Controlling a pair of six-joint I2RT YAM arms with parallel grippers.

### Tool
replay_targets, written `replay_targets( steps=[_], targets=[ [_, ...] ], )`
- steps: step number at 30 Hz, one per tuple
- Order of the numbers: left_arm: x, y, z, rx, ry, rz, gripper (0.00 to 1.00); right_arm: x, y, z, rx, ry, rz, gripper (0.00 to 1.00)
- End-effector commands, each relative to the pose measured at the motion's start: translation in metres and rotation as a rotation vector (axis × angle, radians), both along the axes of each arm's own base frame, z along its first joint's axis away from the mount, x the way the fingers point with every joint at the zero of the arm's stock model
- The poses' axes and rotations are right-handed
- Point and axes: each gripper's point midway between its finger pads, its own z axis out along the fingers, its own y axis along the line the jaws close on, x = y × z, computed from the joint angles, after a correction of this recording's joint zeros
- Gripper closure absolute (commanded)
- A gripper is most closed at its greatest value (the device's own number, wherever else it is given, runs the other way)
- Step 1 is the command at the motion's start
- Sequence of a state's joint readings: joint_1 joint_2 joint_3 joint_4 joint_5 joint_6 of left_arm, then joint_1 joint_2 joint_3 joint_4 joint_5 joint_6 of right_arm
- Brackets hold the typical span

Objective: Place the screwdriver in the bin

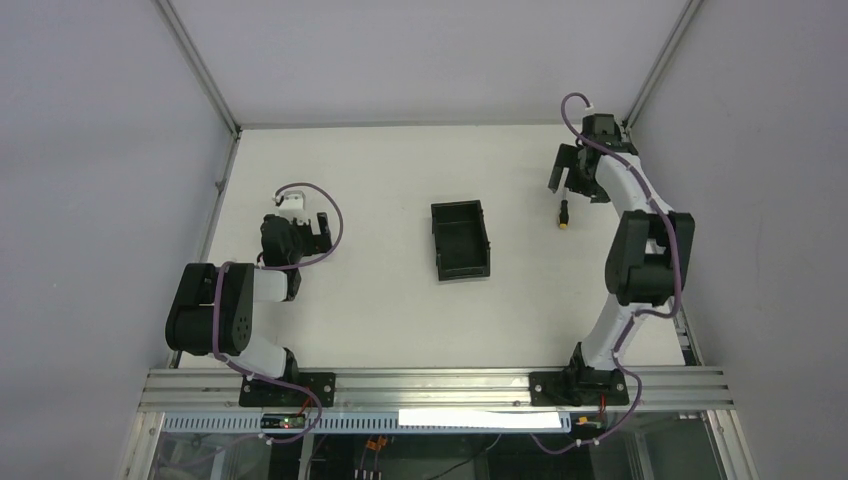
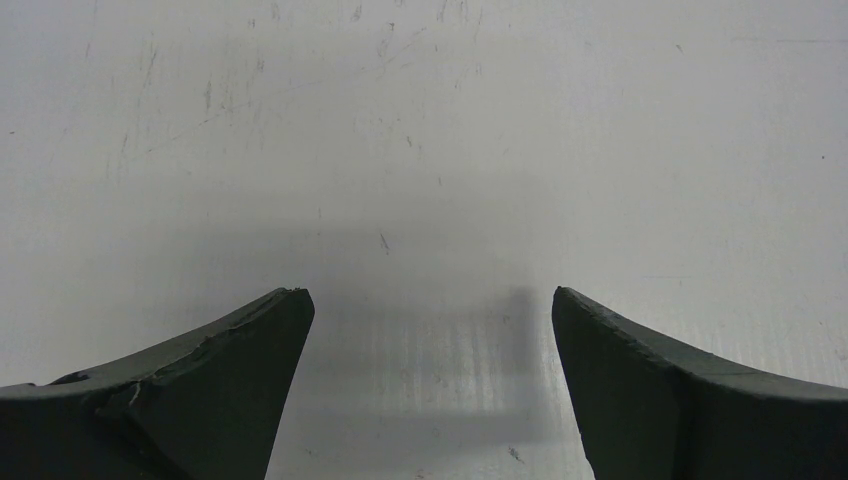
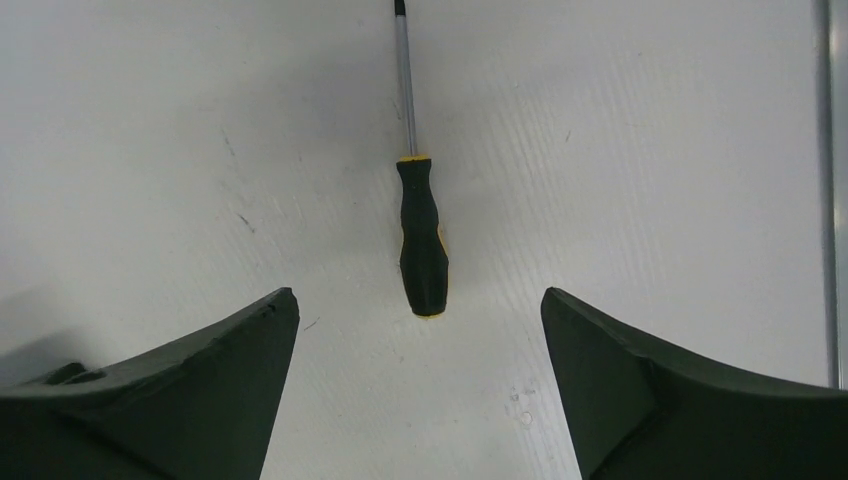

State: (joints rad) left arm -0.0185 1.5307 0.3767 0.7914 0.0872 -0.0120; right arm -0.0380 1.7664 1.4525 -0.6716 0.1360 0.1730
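My right gripper is above the screwdriver's black handle, lined up between its open fingers, so next I lower it over the handle's thick part [image 1: 563, 213] [image 3: 424, 262] and close.
The screwdriver [image 1: 566, 215] lies flat on the white table at the back right, to the right of the bin [image 1: 437, 240], a small black open-top box at mid-table with nothing visible in it. In the right wrist view the screwdriver [image 3: 422, 240] has a black handle with yellow trim and a thin shaft pointing away. My right gripper [image 3: 419, 293] is open just above it, with the butt of the handle between the fingertips and untouched. In the top view the right gripper [image 1: 566, 184] hangs just beyond the screwdriver. My left gripper [image 2: 432, 292] is open over bare table, far left of the bin.
Metal frame posts and grey walls close in the table [image 1: 380, 310] on the left, right and back. The left arm [image 1: 225, 305] is folded near its base. A metal strip [image 3: 826, 190] runs along the right edge of the right wrist view.
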Motion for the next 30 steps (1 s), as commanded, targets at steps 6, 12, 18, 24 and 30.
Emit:
replay_targets(
  steps=[6, 12, 18, 24, 30],
  targets=[
    [0.003, -0.001, 0.014, -0.003, -0.049, -0.001, 0.01, 0.015, -0.008, -0.050, -0.030, 0.211, 0.040, 0.15],
    [0.003, -0.001, 0.014, -0.003, -0.048, -0.001, 0.01, 0.016, -0.013, -0.084, -0.055, 0.281, 0.041, 0.31],
    [0.004, -0.001, 0.014, -0.003, -0.049, -0.001, 0.01, 0.011, -0.010, -0.097, -0.040, 0.306, 0.048, 0.72],
    [0.003, -0.001, 0.014, -0.003, -0.047, -0.001, 0.01, 0.021, -0.004, -0.053, -0.017, 0.184, 0.064, 0.97],
    [0.003, -0.001, 0.014, -0.003, -0.048, -0.001, 0.01, 0.013, 0.026, 0.023, 0.055, 0.004, 0.191, 1.00]
  ],
)
